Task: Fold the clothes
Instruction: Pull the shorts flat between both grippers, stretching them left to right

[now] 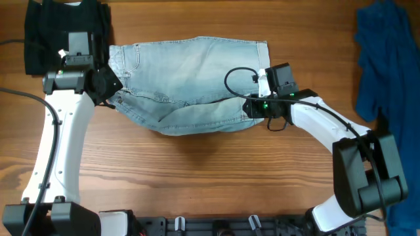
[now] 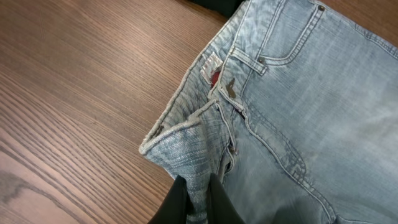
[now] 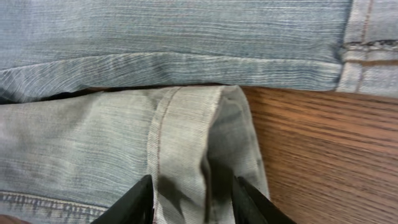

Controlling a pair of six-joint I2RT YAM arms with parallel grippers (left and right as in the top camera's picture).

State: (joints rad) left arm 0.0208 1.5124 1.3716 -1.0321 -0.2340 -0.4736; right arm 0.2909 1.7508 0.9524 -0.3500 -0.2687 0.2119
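Observation:
I should raise my left gripper, carry the denim shorts outward and lower them to release over the far waistband corner, since it lies outward of the gripper.
The light-blue denim shorts lie across the middle of the table, waistband to the left and leg hems to the right, with the near leg doubled over. My left gripper is shut on the waistband edge by the fly; the left wrist view shows denim pinched between the fingers. My right gripper is at the near leg's hem. In the right wrist view its fingers stand wide apart over the folded hem, which lies between them.
A black garment lies at the back left, just behind my left gripper; its edge shows in the left wrist view. A dark royal-blue garment hangs along the right edge. Bare wood table lies in front.

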